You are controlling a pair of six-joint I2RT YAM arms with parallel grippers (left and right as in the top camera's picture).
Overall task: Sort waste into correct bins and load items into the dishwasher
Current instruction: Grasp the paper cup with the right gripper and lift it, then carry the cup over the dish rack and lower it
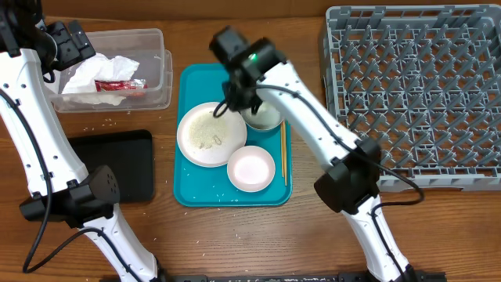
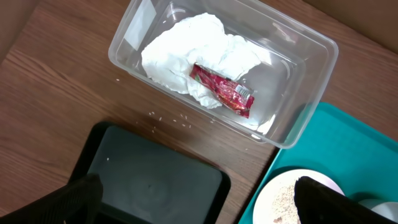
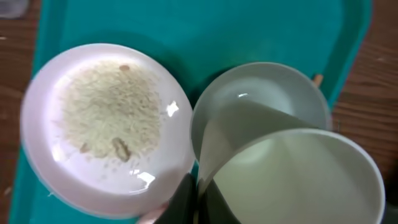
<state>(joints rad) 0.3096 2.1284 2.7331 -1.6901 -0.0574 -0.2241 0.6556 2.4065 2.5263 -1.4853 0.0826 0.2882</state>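
I need to swing and tilt my right gripper over the grey dish rack's wires to release the cup [image 3: 292, 180], since the dish rack stands to its right in the overhead view.
My right gripper [image 3: 198, 186] is shut on the rim of the small white cup [image 3: 292, 180], held over the grey bowl [image 3: 261, 93] on the teal tray. The large white plate [image 1: 211, 135] with rice grains [image 3: 109, 115] lies left of the bowl. The smaller white dish [image 1: 251, 168] sits in front, and the chopsticks [image 1: 283, 153] lie along the tray's right side. My left gripper [image 2: 199, 199] is open and empty, above the black tray [image 2: 155, 186] and near the clear tub [image 2: 298, 74]. The tub holds the crumpled napkin [image 2: 186, 53] and the red wrapper [image 2: 224, 90].
The grey dish rack [image 1: 415, 86] stands at the right. The teal tray [image 1: 196, 188] is in the middle. Loose rice grains [image 2: 168, 117] lie on the wooden table between the tub and the black tray. The right arm [image 1: 313, 133] crosses over the tray's right side.
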